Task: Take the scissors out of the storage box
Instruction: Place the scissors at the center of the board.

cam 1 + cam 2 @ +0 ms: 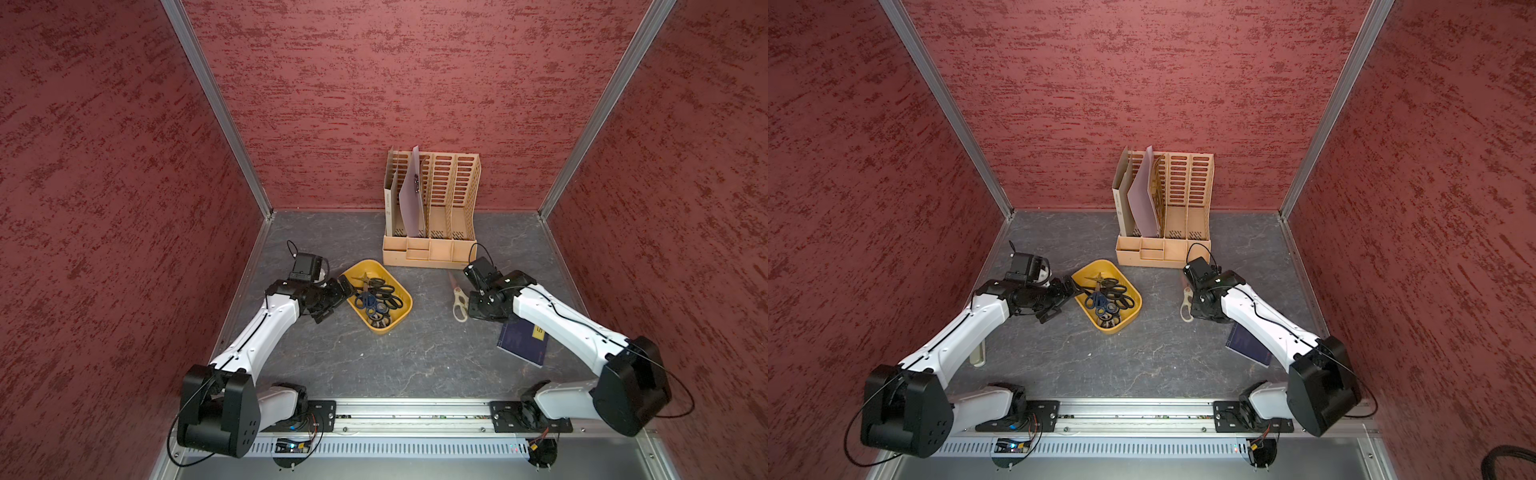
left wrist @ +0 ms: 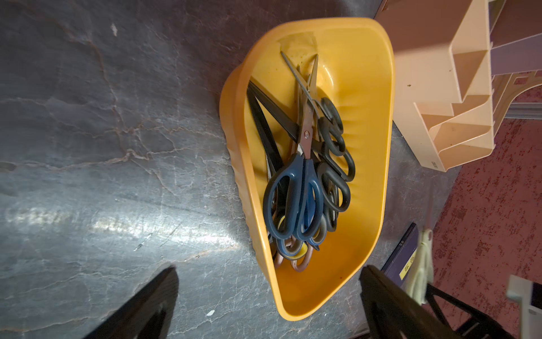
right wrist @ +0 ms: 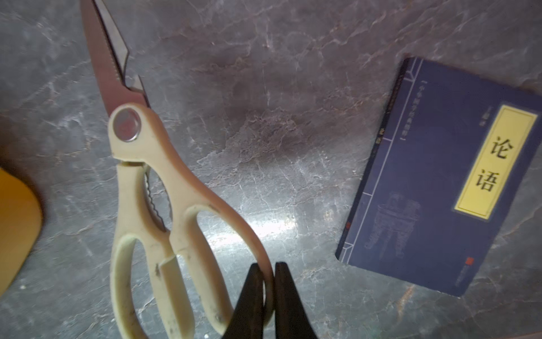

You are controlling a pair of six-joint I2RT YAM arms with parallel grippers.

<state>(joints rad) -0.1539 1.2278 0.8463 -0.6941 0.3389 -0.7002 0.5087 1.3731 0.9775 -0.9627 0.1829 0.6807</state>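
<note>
I should next lower the cream shears with my right gripper onto the bare tabletop below it, between the storage box and the book, and release their loop.
The mustard-yellow storage box (image 1: 367, 267) (image 1: 1097, 267) (image 2: 360, 117) lies on the dark table and holds several scissors (image 1: 378, 297) (image 1: 1108, 297) with black and dark blue (image 2: 294, 199) handles. My left gripper (image 1: 336, 301) (image 2: 269, 268) stands open at the box's left side, with nothing between its fingers. Cream shears (image 1: 459, 301) (image 1: 1187, 305) (image 3: 164, 205) are outside the box, to its right, low at the table. My right gripper (image 3: 267, 265) is shut on one handle loop of them.
A tall tan file organiser (image 1: 432, 208) with a purple folder stands behind the box. A dark blue book (image 1: 521, 343) (image 3: 440, 176) lies under the right forearm. A pale object (image 1: 978, 355) shows partly beside the left forearm. Red walls close three sides.
</note>
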